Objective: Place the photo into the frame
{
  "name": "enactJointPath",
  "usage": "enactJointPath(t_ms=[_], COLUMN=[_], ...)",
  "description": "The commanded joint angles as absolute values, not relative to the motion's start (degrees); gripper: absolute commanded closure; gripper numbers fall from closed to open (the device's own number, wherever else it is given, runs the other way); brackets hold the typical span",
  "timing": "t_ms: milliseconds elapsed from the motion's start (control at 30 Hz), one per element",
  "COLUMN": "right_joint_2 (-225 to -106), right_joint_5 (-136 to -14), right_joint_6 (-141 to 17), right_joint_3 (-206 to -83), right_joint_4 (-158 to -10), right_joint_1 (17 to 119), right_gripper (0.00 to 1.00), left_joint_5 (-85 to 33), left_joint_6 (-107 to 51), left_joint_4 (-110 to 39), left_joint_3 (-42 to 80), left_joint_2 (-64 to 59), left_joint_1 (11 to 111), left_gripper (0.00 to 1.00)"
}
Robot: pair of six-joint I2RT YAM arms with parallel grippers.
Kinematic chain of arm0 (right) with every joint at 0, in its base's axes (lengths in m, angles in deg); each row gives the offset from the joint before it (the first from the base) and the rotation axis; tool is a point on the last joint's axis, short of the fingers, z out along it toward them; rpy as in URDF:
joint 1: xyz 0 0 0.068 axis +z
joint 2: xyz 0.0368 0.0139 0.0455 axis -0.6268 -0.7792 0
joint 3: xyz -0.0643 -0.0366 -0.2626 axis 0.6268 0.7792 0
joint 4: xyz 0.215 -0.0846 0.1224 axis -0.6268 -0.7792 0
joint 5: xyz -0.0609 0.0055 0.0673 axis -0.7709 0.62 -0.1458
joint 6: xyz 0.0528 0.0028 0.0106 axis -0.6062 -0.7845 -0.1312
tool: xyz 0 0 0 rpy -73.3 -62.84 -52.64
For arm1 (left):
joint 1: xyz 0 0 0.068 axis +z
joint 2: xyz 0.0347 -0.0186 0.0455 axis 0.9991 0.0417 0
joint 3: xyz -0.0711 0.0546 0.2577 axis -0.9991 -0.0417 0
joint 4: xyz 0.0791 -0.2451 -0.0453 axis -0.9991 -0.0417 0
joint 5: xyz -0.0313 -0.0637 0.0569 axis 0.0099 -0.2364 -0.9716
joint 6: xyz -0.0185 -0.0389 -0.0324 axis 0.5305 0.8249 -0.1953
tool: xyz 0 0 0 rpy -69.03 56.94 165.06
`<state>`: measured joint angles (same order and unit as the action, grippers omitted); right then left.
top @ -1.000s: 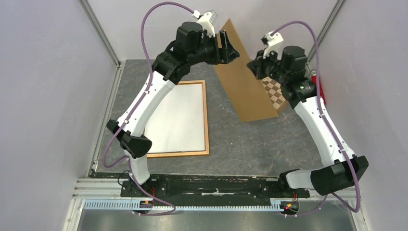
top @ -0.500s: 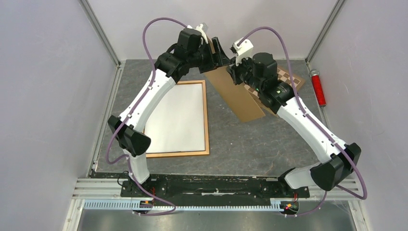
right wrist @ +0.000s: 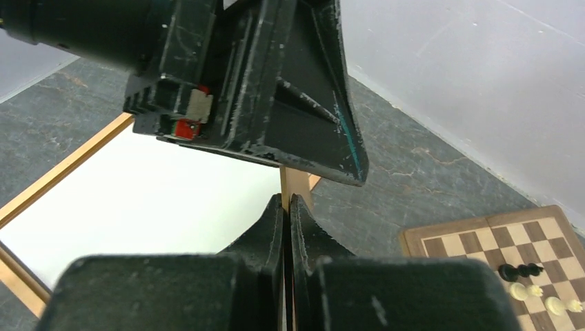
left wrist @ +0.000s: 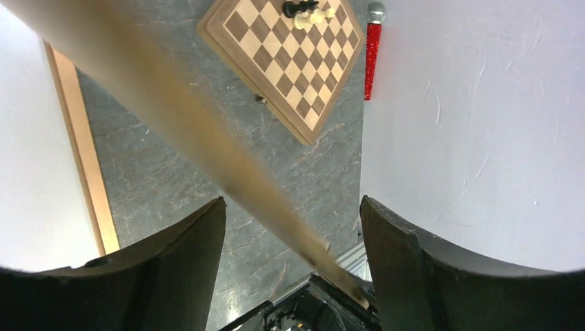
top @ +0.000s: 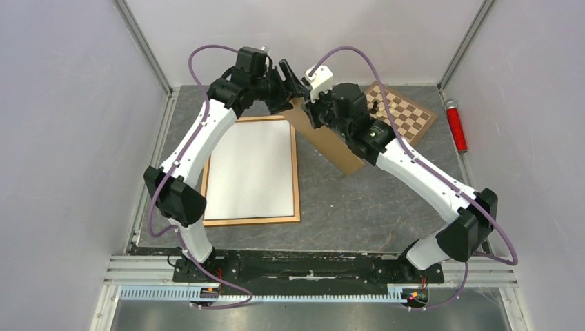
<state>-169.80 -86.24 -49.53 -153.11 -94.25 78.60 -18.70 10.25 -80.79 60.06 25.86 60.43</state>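
Note:
The board's upper edge (top: 294,106) runs between my left gripper's open fingers. Next, my left gripper will move back and down toward the frame (top: 297,181) and close on that edge of the board.
The frame (top: 297,181) lies flat at the table's left, and the photo (top: 252,172) rests inside it with its white back up. A plain brown backing board (top: 339,149) hangs tilted just right of the frame's far corner. My right gripper (right wrist: 285,200) is shut on the board's edge (right wrist: 294,181). My left gripper (left wrist: 293,214) stands open astride the board's upper edge (left wrist: 207,138), its fingers (left wrist: 172,262) apart from it. In the top view the left gripper (top: 292,79) sits just left of the right gripper (top: 308,112).
A brown-and-cream chessboard (top: 403,110) with a few chess pieces (left wrist: 303,10) lies at the back right. A red cylinder (top: 456,125) rests by the right wall. Grey walls close in on both sides and at the back.
Both arms have swung left and lower, carrying the backing board toward the frame's far right corner. The chessboard, earlier partly covered, now shows more fully.

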Motion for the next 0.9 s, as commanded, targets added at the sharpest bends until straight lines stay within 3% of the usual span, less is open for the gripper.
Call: enactJointPath(t_ms=[0, 233, 467, 633, 867], right_joint_2=[-171.77, -173.17, -174.58, -175.79, -175.37], right_joint_5=[-88.23, -87.48, -86.36, -84.10, -83.77], right_joint_6=[-52.44, -53.58, -54.37, -54.67, -54.76], right_joint_3=[-154.28, -154.51, -154.72, -155.92, -157.60], right_joint_4=[-100.11, -100.08, -99.98, -100.42, -101.28], right_joint_1=[80.03, 82.43, 85.02, 86.64, 87.06], right_gripper=[1.00, 0.97, 0.81, 0.61, 0.47], left_joint_5=[-16.57, -15.36, -14.26, -13.04, -11.09], left_joint_6=[12.94, 12.28, 10.81, 10.63, 9.26], left_joint_4=[-79.53, -78.54, -78.65, -77.72, -76.35], left_joint_3=[57.60, 51.73, 47.15, 43.53, 38.51], left_joint_2=[22.08, 19.43, 17.05, 16.08, 15.19], left_joint_1=[61.98, 63.48, 64.96, 65.85, 66.90], left_gripper=[0.23, 0.30, 0.41, 0.47, 0.68])
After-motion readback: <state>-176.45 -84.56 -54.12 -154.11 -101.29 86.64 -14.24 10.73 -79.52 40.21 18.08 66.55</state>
